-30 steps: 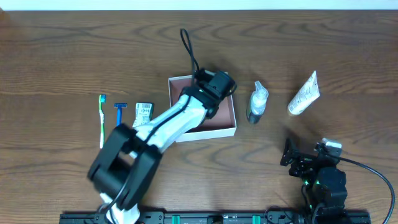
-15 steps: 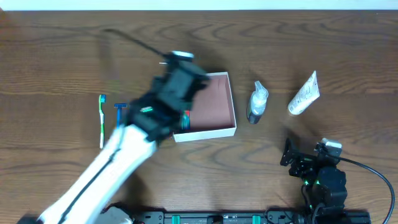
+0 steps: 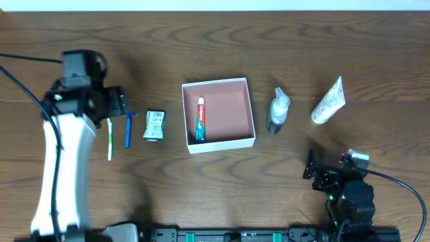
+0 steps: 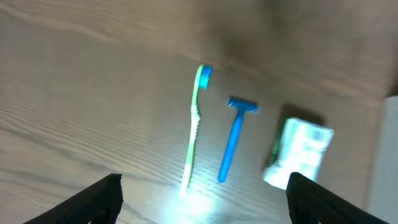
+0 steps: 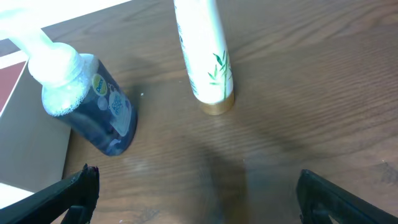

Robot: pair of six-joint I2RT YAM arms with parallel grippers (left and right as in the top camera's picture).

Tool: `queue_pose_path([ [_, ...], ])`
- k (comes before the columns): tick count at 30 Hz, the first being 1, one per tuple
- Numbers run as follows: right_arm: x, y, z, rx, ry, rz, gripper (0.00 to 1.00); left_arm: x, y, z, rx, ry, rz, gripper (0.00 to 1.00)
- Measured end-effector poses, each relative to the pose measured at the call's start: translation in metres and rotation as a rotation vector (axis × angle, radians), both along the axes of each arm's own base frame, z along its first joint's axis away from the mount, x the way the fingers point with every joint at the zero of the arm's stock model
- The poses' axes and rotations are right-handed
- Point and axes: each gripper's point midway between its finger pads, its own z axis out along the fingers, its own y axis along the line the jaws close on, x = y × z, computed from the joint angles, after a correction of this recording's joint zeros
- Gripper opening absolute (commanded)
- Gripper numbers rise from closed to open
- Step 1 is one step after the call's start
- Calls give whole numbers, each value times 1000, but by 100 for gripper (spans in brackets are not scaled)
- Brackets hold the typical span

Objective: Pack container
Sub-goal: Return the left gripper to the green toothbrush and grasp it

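The green toothbrush lies flat beneath the open fingers, so the left gripper comes down next toward the tabletop, onto the green toothbrush's handle near its neck [image 3: 110, 132] [image 4: 194, 126].
The container [image 3: 247, 107], a shallow white-walled box with a pinkish-brown floor, sits mid-table with a toothpaste tube [image 3: 200, 120] lying along its left wall. My left gripper [image 3: 116, 103] hovers open and empty above the head end of a green toothbrush [image 4: 194, 127]; a blue razor [image 4: 235, 138] and a small green-white packet [image 4: 298, 153] lie to its right. Right of the box are a pump bottle [image 3: 277, 111] and a white tube [image 3: 328, 101]. The right gripper [image 3: 314, 171] rests open near the front edge, facing the bottle [image 5: 90, 106] and the tube [image 5: 205, 59].
The toothbrush [image 3: 110, 137], razor [image 3: 128, 128] and packet [image 3: 154, 125] lie in a row left of the box. A container corner [image 5: 12, 93] shows in the right wrist view. A white strip [image 3: 215, 5] borders the table's far edge.
The left arm swung away from over the container to the left side of the table and its jaws opened. The toothpaste tube now lies inside the box. The right arm stayed put.
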Motion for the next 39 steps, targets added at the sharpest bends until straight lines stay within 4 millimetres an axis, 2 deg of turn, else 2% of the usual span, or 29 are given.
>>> queue_pose_path([
  [5, 0, 0, 0, 0, 0, 0, 99, 6, 23, -49, -56, 127, -46, 79],
  [11, 0, 0, 0, 0, 0, 0, 99, 7, 30, -108, -109, 277, -97, 70],
  [16, 0, 0, 0, 0, 0, 0, 99, 4, 40, -143, -139, 351, -92, 62],
  [25, 0, 0, 0, 0, 0, 0, 99, 5, 45, -167, -153, 381, -84, 54],
  [29, 0, 0, 0, 0, 0, 0, 99, 5, 43, -176, -167, 398, -78, 39],
  [35, 0, 0, 0, 0, 0, 0, 99, 9, 42, -177, -181, 376, -51, 6],
  [39, 0, 0, 0, 0, 0, 0, 99, 9, 43, -177, -183, 377, -33, 6],
])
